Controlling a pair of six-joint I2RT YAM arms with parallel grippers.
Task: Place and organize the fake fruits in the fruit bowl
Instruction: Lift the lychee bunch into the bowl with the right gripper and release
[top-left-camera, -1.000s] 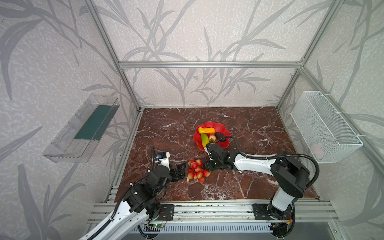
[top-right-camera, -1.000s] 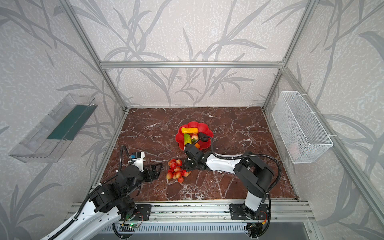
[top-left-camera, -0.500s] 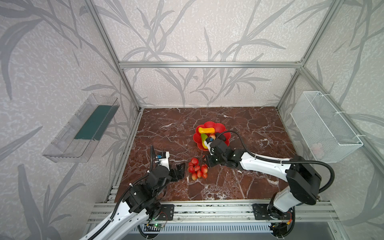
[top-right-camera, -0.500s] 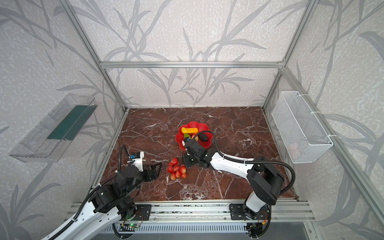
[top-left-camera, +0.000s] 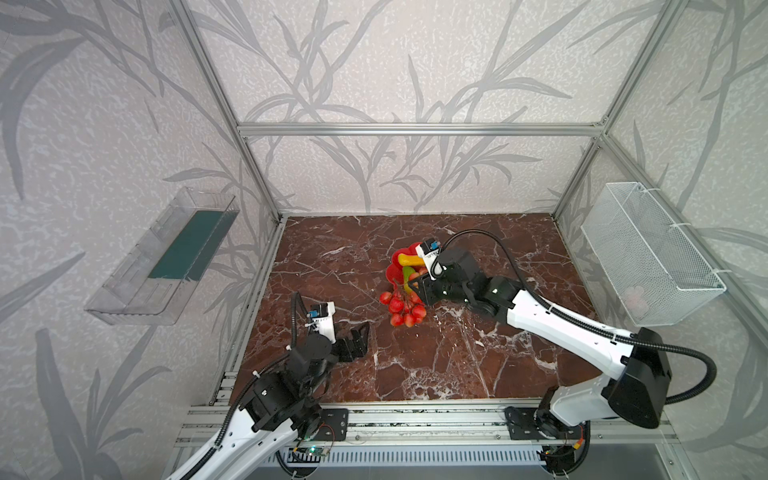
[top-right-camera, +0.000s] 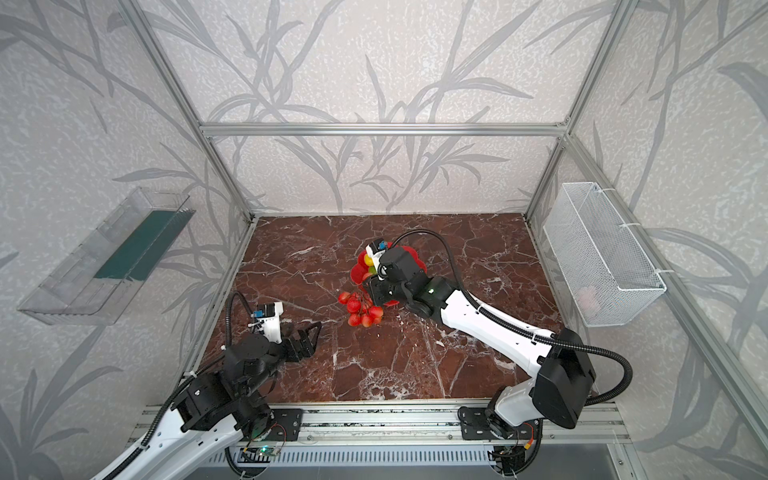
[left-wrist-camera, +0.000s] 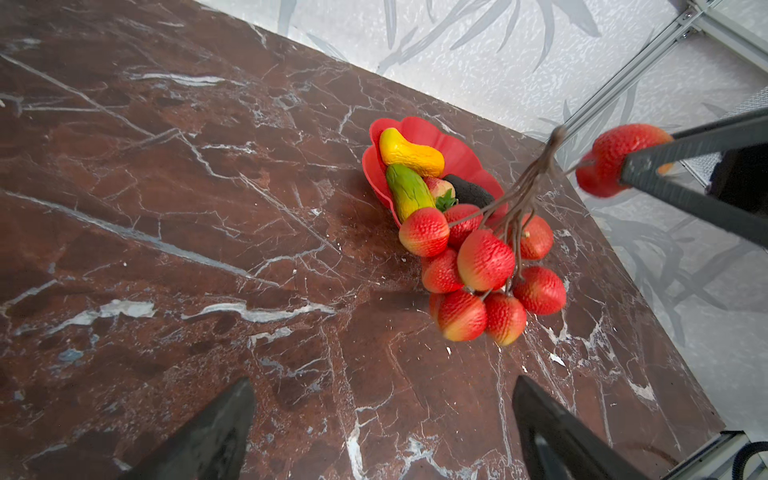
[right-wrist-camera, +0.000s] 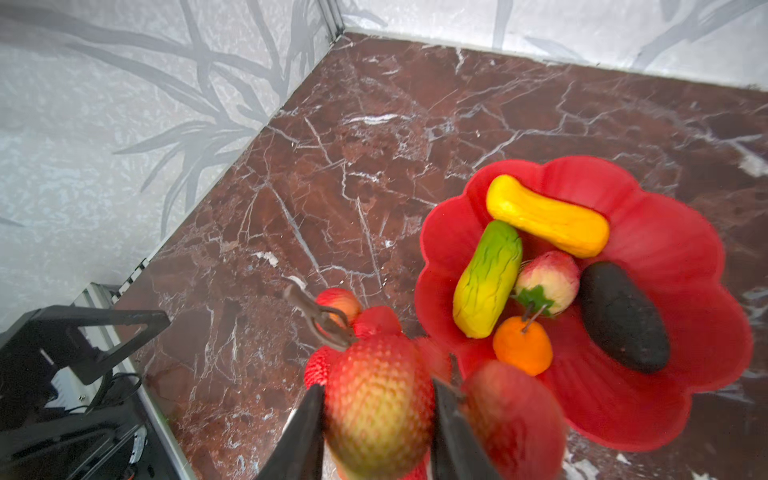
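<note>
Next, my right gripper moves outward over the fruit bowl (right-wrist-camera: 665, 232) and down onto the small orange (right-wrist-camera: 523, 347) to release the lychee bunch, whose lychees still hang outside the bowl's rim.
My right gripper (right-wrist-camera: 378, 390) is shut on one lychee of the red-pink lychee bunch (top-left-camera: 402, 307) (top-right-camera: 360, 309) (right-wrist-camera: 380, 399). The rest of the bunch (left-wrist-camera: 484, 259) hangs by its brown stems well above the table, at the near-left rim of the fruit bowl (top-left-camera: 395, 272) (top-right-camera: 358, 272) (right-wrist-camera: 665, 232). In the bowl lie the yellow-orange fruit (right-wrist-camera: 548, 216), the green-yellow fruit (right-wrist-camera: 488, 278), the strawberry (right-wrist-camera: 548, 282), the small orange (right-wrist-camera: 523, 347) and the dark avocado (right-wrist-camera: 623, 318). My left gripper (top-left-camera: 359, 338) (top-right-camera: 309, 336) (left-wrist-camera: 381, 380) stands open and empty over bare table, left of the bunch.
A white wire basket (top-left-camera: 648, 253) hangs on the right wall and a clear plastic tray (top-left-camera: 166, 257) on the left wall. The brown marble table (top-left-camera: 457, 365) ends at a metal rail in front.
The right gripper has lifted the lychee bunch off the table and carried it back toward the bowl. The left arm has stayed in place.
</note>
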